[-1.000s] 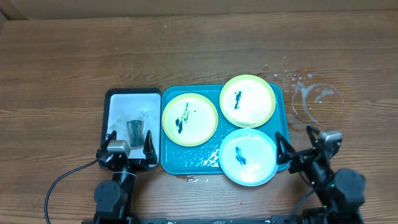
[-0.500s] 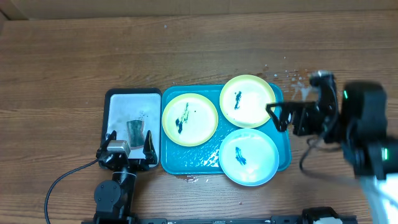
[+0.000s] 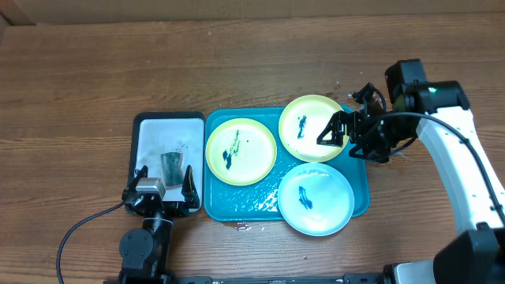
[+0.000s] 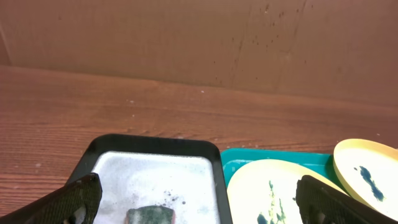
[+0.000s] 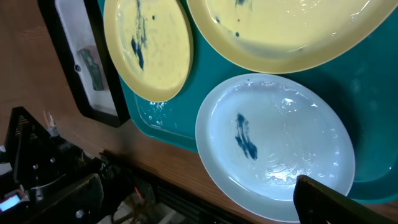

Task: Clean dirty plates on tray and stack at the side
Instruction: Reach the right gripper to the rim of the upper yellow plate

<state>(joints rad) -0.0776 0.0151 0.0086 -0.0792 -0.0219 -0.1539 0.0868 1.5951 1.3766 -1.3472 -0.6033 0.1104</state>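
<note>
The robot's right gripper needs to move toward the black-rimmed tray (image 4: 155, 144), then down onto the adjoining yellow-green plate's rim that faces the others, where a gap leaves room for the fingers.
The turquoise tray (image 3: 358, 207) holds three smeared plates: a yellow-green one at its left (image 3: 241, 151), another at its back right (image 3: 308, 128) and a pale blue one at its front right (image 3: 316, 199). My right gripper (image 3: 345, 140) hangs open over the right rim of the back-right plate, with nothing between its fingers. Its wrist view looks down on the pale blue plate (image 5: 280, 149), with both yellow-green plates (image 5: 149, 43) (image 5: 280, 25) behind it. My left gripper (image 3: 162, 192) stands open and empty at the table's front, at the front edge of the black-rimmed tray (image 4: 155, 144).
A black-rimmed white tray (image 3: 142, 142) lies left of the turquoise one, with a dark sponge (image 3: 172, 165) on its soapy surface. Water drops (image 3: 241, 227) lie on the wood in front of the tray. Bare wood tabletop (image 3: 252, 63) stretches behind both trays.
My right arm has swung back from beside the pale blue plate to hang over the tray's right edge by the back-right plate. The left arm and the plates have not moved.
</note>
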